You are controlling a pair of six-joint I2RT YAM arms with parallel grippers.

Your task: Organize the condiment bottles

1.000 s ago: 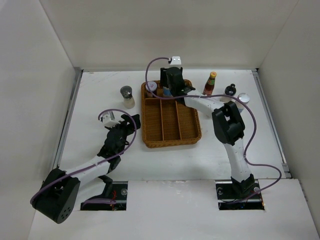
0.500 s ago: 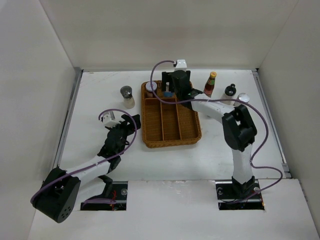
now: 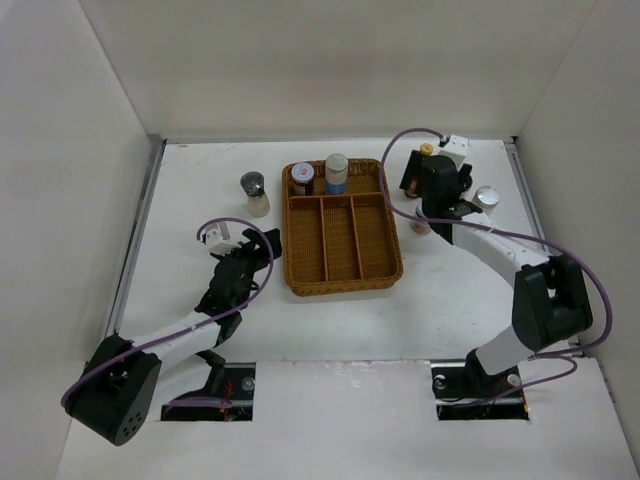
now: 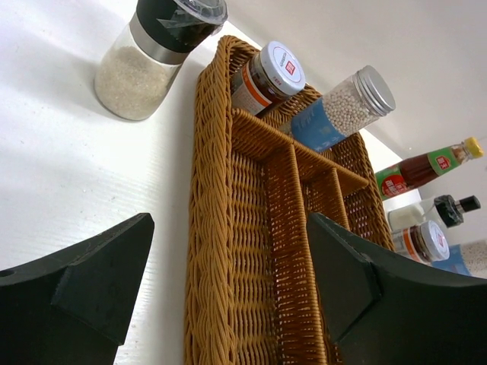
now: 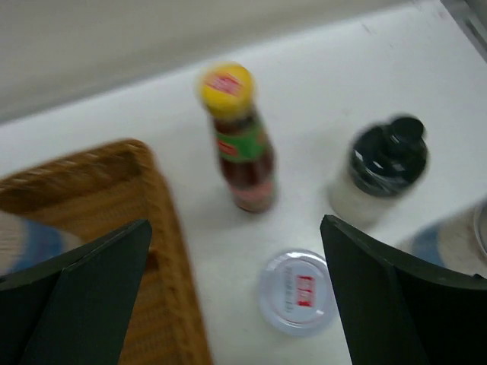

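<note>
I need to lower my right gripper next, easing it toward the right in the wrist view, onto the second red-labelled jar's lid [image 3: 422, 215] [image 5: 297, 293], which is below, nearer one of the gripper's fingers.
A brown wicker tray [image 3: 345, 262] holds a red-labelled jar [image 3: 303, 178] and a white blue-banded bottle [image 3: 336, 172] in its back compartment. The grey-lidded shaker [image 3: 254, 192] stands left of the tray. My right gripper [image 3: 420, 190] is open and empty above the table right of the tray. In the right wrist view its jaws [image 5: 234, 224] frame the second red-labelled jar [image 5: 298, 291], with the red sauce bottle [image 5: 242, 141] and the black-capped bottle [image 5: 384, 163] beyond it. The second blue-banded bottle [image 3: 486, 198] stands further right. My left gripper [image 3: 245, 262] is open and empty, left of the tray.
White walls enclose the table on the left, back and right. The tray's three long front compartments [image 4: 259, 258] hold nothing. In the left wrist view the shaker [image 4: 156, 53] stands close to the tray's left rim [image 4: 205, 228].
My right gripper has left the tray's back compartment and swung right over the loose bottles, leaving the blue-banded bottle standing in the tray. The left arm has not moved.
</note>
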